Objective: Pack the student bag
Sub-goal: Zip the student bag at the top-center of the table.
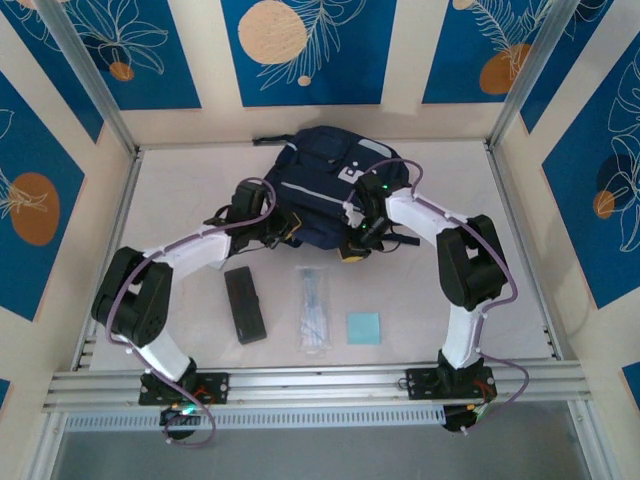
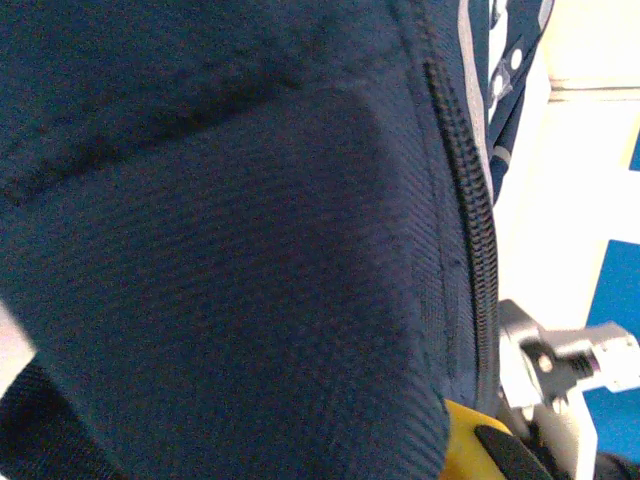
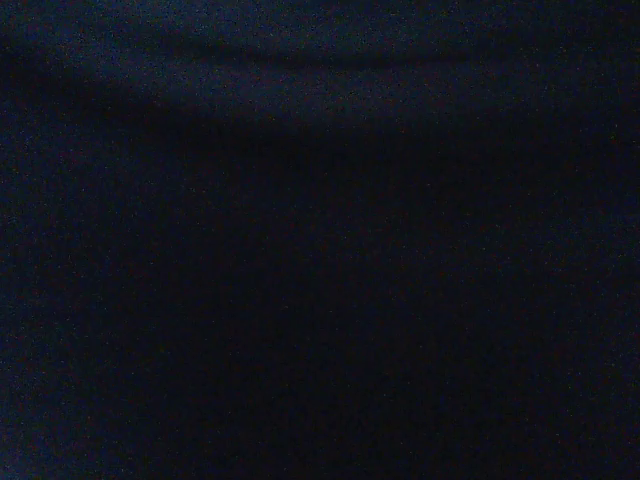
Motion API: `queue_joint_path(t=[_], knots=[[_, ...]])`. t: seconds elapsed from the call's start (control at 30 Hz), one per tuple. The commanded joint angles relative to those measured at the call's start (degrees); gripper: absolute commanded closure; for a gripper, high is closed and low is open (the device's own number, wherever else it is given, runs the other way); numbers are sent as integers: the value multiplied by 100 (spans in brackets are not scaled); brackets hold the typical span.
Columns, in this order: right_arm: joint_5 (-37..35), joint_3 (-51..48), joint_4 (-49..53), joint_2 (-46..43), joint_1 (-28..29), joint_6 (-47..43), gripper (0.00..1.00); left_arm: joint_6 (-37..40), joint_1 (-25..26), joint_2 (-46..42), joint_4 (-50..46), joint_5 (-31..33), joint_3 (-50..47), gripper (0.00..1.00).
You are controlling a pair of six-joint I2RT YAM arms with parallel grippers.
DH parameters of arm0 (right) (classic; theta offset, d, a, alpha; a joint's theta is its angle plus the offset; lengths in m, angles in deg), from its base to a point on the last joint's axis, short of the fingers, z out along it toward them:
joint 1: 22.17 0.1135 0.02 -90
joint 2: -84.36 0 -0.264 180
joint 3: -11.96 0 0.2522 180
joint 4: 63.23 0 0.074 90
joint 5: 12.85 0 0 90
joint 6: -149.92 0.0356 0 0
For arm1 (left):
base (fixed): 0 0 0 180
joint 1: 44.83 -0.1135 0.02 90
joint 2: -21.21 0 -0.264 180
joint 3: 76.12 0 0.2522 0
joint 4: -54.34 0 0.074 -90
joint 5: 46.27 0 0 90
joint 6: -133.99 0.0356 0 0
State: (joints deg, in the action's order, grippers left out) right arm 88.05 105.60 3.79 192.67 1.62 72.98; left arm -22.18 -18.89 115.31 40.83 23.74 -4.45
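My right gripper moves outward to the bag's side by the white patches next and releases the fabric, since both grippers crowd the bag's near edge.
The student bag [image 1: 325, 180] lies at the back middle of the table, dark navy with a light grey stripe and white patches. My left gripper [image 1: 270, 230] presses against the bag's near left edge, and my right gripper [image 1: 362, 238] is at its near right edge. Their fingers are partly hidden by fabric and wrists. In the left wrist view, navy bag fabric [image 2: 230, 250] sits close to the lens, with a black zipper [image 2: 480, 260] running down and a yellow piece [image 2: 468, 448] at the bottom. The right wrist view is very dark, with bag fabric [image 3: 320, 120] right against the camera.
In front of the bag lie a black case [image 1: 245, 304], a clear packet of pens [image 1: 313, 308] and a light blue square pad [image 1: 363, 328]. A yellow bit [image 1: 352, 258] peeks out under the bag's near edge. Metal rails border the table.
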Motion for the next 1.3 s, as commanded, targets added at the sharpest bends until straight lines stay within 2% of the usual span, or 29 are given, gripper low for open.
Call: queue_joint_path(t=[0.0, 0.23, 0.43, 0.7, 0.87, 0.93, 1.03, 1.27], knots=[[-1892, 133, 824, 11, -538, -164, 100, 631, -306, -327, -485, -137, 301, 100], [-3238, 936, 46, 592, -1334, -391, 100, 1042, -400, -445, -1098, -488, 502, 100], [-3501, 1679, -385, 989, -2028, -379, 100, 1090, -492, -612, -1237, -501, 420, 100], [-3155, 2083, -414, 1420, -2505, -197, 100, 1301, -760, -732, -1504, -647, 486, 100], [-2955, 1875, -811, 1440, -2603, -653, 100, 1836, -1204, -702, -1959, -1234, 979, 100], [-2682, 1736, -1002, 1378, -2592, -959, 100, 2216, -1430, -558, -2451, -1578, 1349, 100], [-2469, 1436, -1274, 1190, -2527, -1307, 100, 2677, -1626, -420, -3010, -1667, 1795, 100], [-1696, 947, -1358, 768, -2283, -1067, 100, 2700, -1612, -4, -2878, -1947, 1935, 100]])
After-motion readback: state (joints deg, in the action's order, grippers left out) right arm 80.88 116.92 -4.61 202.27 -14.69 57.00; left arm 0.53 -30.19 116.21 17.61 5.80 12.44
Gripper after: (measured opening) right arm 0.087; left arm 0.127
